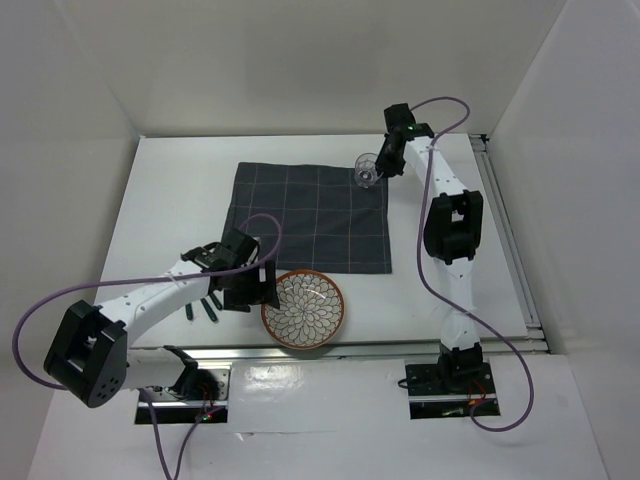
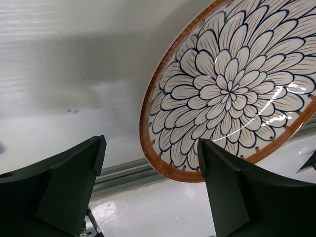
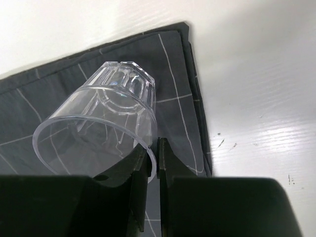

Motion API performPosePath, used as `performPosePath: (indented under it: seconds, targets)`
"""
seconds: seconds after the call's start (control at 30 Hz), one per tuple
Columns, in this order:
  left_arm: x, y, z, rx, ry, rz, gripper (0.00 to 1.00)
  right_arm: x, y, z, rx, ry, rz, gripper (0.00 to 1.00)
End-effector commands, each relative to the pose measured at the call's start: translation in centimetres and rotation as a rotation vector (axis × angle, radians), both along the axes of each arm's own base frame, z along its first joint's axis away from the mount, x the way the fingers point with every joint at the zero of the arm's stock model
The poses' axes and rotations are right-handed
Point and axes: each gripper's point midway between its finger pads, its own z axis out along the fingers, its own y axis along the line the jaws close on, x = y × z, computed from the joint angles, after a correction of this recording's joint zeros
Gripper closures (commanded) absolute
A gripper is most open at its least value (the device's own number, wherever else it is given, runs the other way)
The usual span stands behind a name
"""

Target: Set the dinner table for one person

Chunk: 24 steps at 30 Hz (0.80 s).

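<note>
The plate's orange rim (image 1: 264, 308) (image 2: 146, 145) is already between the two open fingers of my left gripper, so the gripper will next lower them down onto it.
A round plate (image 1: 304, 308) with a dark petal pattern and an orange rim lies on the white dinner table (image 1: 180, 200) near its front edge. My left gripper (image 1: 258, 287) is just left of the plate and stands open with nothing between its fingers. In the left wrist view the plate (image 2: 232, 89) lies ahead and to the right of the left gripper (image 2: 151, 145). My right gripper (image 1: 380, 165) is shut on the rim of a clear glass (image 1: 367, 172), which hangs tilted over the far right corner of the dark grey checked cloth (image 1: 310, 215). The right wrist view shows the glass (image 3: 108, 103) pinched in the right gripper (image 3: 154, 148).
Slim dark pieces (image 1: 210, 306) lie on the table beside my left arm, partly hidden by it. A metal rail (image 1: 380, 350) runs along the table's near edge and another (image 1: 505, 230) along the right side. White walls close in the table on three sides.
</note>
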Motion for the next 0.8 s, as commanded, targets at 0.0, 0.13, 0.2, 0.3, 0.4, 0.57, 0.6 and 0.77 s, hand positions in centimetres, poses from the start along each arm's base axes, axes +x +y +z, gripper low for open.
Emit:
performPosePath:
  seconds: [0.0,0.13,0.2,0.3,0.4,0.57,0.6,0.77]
  targets:
    - [0.1,-0.9,-0.5,-0.040,-0.009,0.002,0.07,0.4,0.2,0.2,0.011,-0.006,0.019,0.85]
    - [-0.4,-1.0,-1.3,-0.041,0.005,-0.010,0.07,0.3,0.5,-0.3,0.026,0.006,0.029,0.63]
    - [-0.7,-0.8,-1.8,-0.037,0.013,-0.010,0.07,0.2,0.7,-0.3,0.030,0.008,0.043,0.38]
    - [-0.8,-1.1,-1.9,-0.056,0.003,-0.040,0.10,0.5,1.2,1.9,0.063,-0.040,0.061,0.18]
    - [-0.2,-1.9,-1.6,-0.097,-0.030,-0.061,0.16,0.6,1.2,4.6,0.066,-0.095,0.070,0.09]
    - [-0.2,-2.6,-2.2,-0.127,-0.016,-0.085,0.37,-0.3,0.9,10.6,0.069,-0.202,0.074,0.06]
    - [-0.1,-2.7,-2.4,-0.127,-0.016,-0.085,0.43,-0.4,0.6,11.4,0.056,-0.221,0.076,0.06]
    - [0.3,-3.1,-2.0,-0.129,-0.021,-0.136,0.93,-3.0,-1.0,15.7,0.034,-0.294,0.052,0.05]
